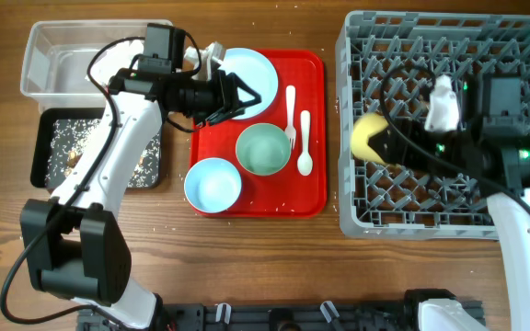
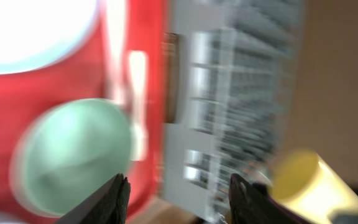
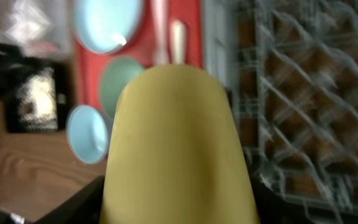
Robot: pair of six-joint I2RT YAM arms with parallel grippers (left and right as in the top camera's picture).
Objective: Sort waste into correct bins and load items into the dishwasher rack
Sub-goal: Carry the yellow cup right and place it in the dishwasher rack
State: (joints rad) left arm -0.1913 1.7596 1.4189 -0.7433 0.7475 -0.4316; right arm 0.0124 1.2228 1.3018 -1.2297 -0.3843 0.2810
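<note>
The small yellow cup in my right gripper should go back and down next, into the rack's near corner (image 1: 373, 199) (image 3: 265, 163), which is empty beside the red tray.
My right gripper (image 1: 383, 143) is shut on the small yellow cup (image 1: 366, 136), held on its side over the left part of the grey dishwasher rack (image 1: 431, 216). The cup fills the right wrist view (image 3: 179, 143). My left gripper (image 1: 236, 97) is open and empty above the red tray, between the light blue plate (image 1: 251, 72) and the pale green bowl (image 1: 264, 149). In the blurred left wrist view its fingers (image 2: 179, 199) frame the green bowl (image 2: 73, 155) and the rack (image 2: 241, 93). A light blue bowl (image 1: 213, 184), a white fork (image 1: 290, 108) and a spoon (image 1: 305, 147) lie on the tray.
The red tray (image 1: 313, 198) lies between the bins and the rack. The clear tub (image 1: 49, 55) stands at the back left with something white in it, partly hidden by my left arm. The black tray (image 1: 49, 152) in front of it holds pale crumbs.
</note>
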